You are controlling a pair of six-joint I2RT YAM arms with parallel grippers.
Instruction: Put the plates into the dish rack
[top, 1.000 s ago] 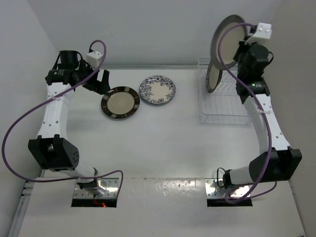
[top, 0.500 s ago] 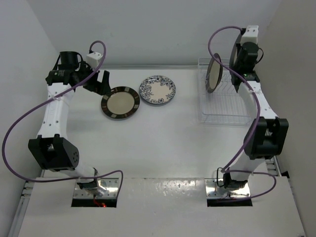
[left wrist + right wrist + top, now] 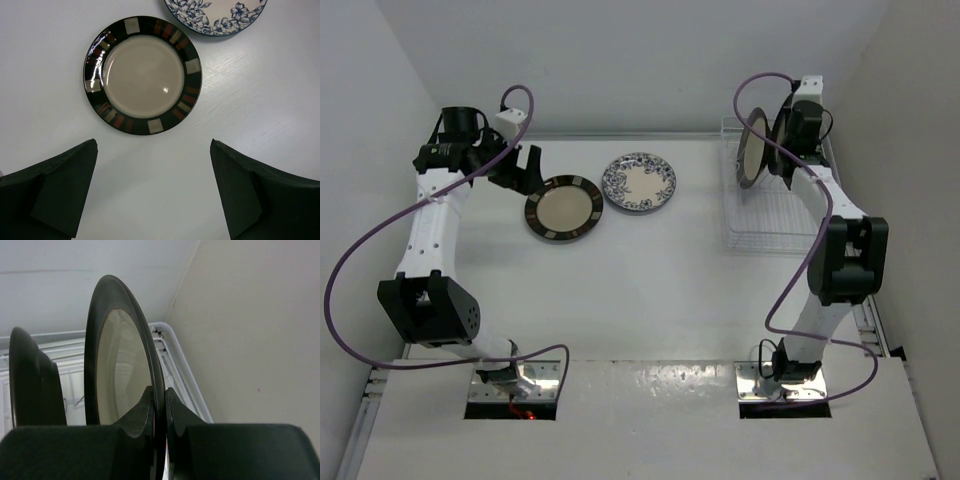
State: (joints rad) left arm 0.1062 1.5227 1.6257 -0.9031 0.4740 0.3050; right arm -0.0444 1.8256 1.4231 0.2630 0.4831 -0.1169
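The upright plate is already standing in the rack, so the robot's right gripper will next lower its plate down and to the left in the top view, beside that one.
A dark-rimmed plate (image 3: 122, 375) stands on edge over the dish rack (image 3: 775, 215), with my right gripper (image 3: 159, 402) shut on its rim. Just to its left, a second dark-rimmed plate (image 3: 752, 148) stands upright in the rack, also seen in the right wrist view (image 3: 30, 377). The striped-rim plate (image 3: 564, 208) and the blue floral plate (image 3: 639, 183) lie flat on the table. My left gripper (image 3: 152, 190) hovers open just near of the striped plate (image 3: 142, 75), with nothing between its fingers. Only the edge of the floral plate (image 3: 215, 15) shows in that view.
The rack sits at the back right, close to the right wall (image 3: 260, 340) and the back wall. Its white rim (image 3: 175, 352) runs just right of the held plate. The right arm (image 3: 845, 250) stretches along the rack's right side.
The right arm has brought its plate down from high behind the rack and turned it edge-on beside the standing plate. The left arm has not moved.
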